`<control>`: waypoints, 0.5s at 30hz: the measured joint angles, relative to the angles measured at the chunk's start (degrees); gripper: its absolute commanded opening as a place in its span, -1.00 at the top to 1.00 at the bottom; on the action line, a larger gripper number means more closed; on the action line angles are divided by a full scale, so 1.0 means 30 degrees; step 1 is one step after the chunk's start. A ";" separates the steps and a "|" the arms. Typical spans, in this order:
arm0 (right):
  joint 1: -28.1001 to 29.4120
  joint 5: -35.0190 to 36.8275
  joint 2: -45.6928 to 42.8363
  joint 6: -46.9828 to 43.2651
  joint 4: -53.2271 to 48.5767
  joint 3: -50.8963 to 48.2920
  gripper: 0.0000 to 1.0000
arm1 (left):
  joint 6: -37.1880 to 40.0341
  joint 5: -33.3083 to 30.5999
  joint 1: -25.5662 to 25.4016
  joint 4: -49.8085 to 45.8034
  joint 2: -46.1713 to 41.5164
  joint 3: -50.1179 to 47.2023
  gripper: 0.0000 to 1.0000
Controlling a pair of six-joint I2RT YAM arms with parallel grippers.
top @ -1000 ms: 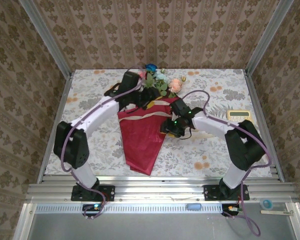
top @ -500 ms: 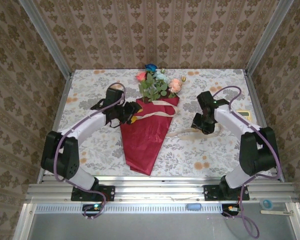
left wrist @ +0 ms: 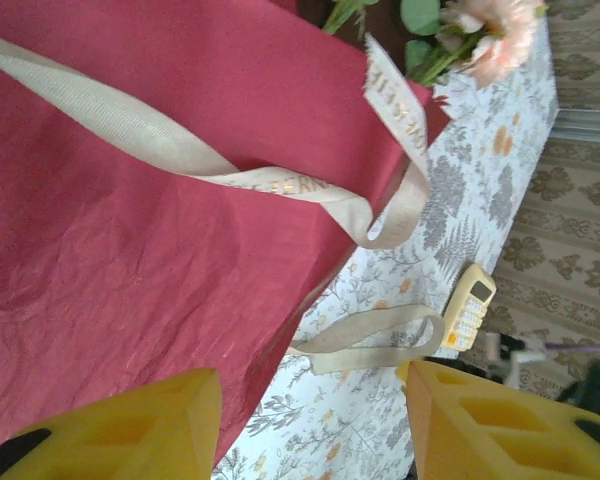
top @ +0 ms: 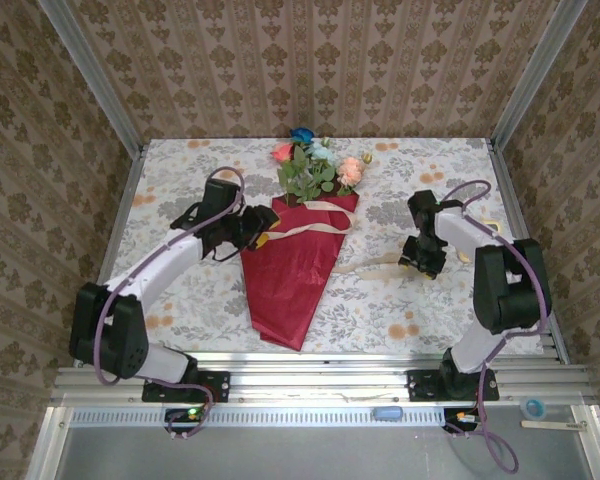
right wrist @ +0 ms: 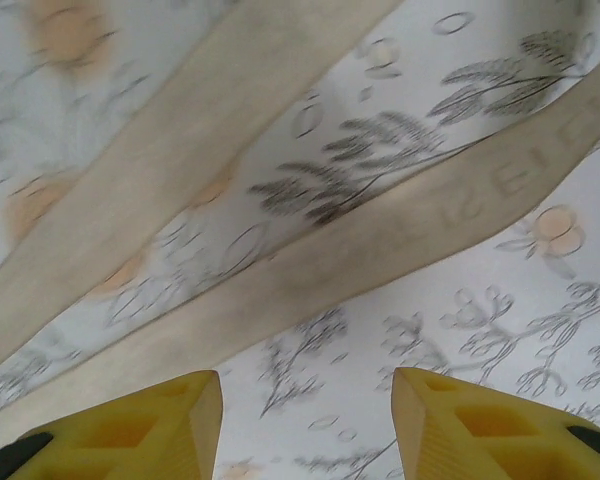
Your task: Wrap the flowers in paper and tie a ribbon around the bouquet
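My right gripper should next go down and turn over the lettered ribbon piece (right wrist: 355,250) until its open fingers are on both sides of the ribbon piece, because it lies at an angle across them on the cloth.
The bouquet lies mid-table, a tapering cone of dark red paper (top: 292,275) with the flowers (top: 315,168) sticking out at its far end. The beige ribbon (top: 315,225) loops loosely across the cone's wide end and trails right over the tablecloth (top: 378,264). My left gripper (top: 261,228) sits at the cone's left edge; its yellow fingers (left wrist: 170,425) stand open over the paper (left wrist: 150,210) and ribbon (left wrist: 280,185), holding nothing. My right gripper (top: 421,262) hovers open (right wrist: 305,378) just above two strands of ribbon (right wrist: 380,250) on the cloth.
A small yellow calculator (left wrist: 468,307) lies on the flowered tablecloth right of the ribbon's trailing loop, near the right arm. Patterned walls and metal posts close in the table (top: 180,290) on three sides. The cone's tip reaches close to the front edge.
Both arms have pulled away from the bouquet's wide end. The left gripper went left to the cone's edge; the right gripper swung right, out to the trailing ribbon. The ribbon loop now lies slack.
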 measured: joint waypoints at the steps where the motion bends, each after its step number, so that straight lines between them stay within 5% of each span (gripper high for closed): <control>1: -0.0270 0.0000 0.0299 -0.0022 0.0044 0.0000 -0.01 | 0.0015 -0.0051 0.0000 -0.0051 -0.0342 -0.0131 0.00; 15: -0.1311 -0.0430 0.2302 -0.0131 0.0619 0.1341 0.07 | -0.0146 -0.2514 -0.0277 -0.1960 -0.4918 -0.1821 0.01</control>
